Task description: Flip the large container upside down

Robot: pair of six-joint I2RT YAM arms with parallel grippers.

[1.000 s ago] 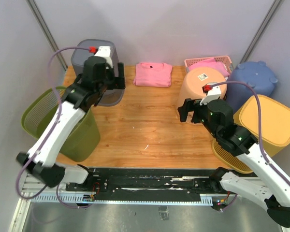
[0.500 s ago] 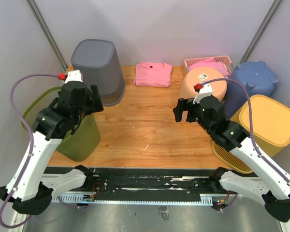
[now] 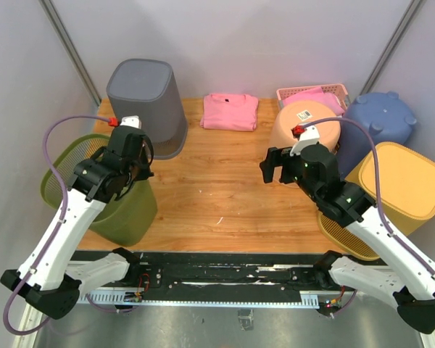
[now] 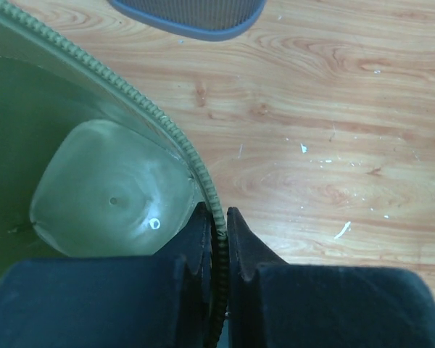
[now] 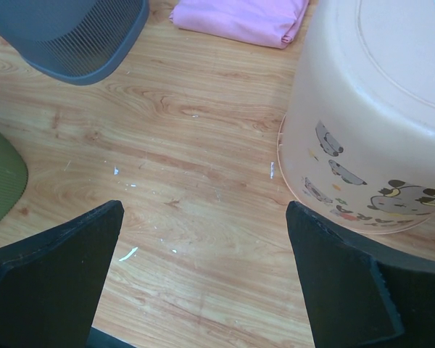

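Note:
The bin is standing with its opening up, so I will next raise my left gripper, turn it to tip the bin sideways, and lower onto the bare wood in the middle of the table to release.
The large container (image 3: 119,210) is an olive-green bin standing upright, mouth up, at the table's left edge. My left gripper (image 3: 133,172) is above its right rim. The left wrist view shows its jaws (image 4: 219,226) shut on the ribbed rim (image 4: 141,101), one finger inside the bin and one outside. The bin's pale bottom (image 4: 109,192) shows and nothing lies in it. My right gripper (image 3: 274,165) hovers over the table's middle right, open and holding nothing (image 5: 203,210), above bare wood.
A grey mesh bin (image 3: 146,101) stands upside down at the back left. A folded pink cloth (image 3: 230,111) lies at the back. On the right are a peach bucket (image 3: 304,127) turned over, a pink basket (image 3: 315,93), a blue container (image 3: 380,119) and a yellow one (image 3: 399,177).
My left gripper came away from the grey bin, dropped to the green bin's right rim and shut on it. The bin shifted slightly right. The right arm barely moved.

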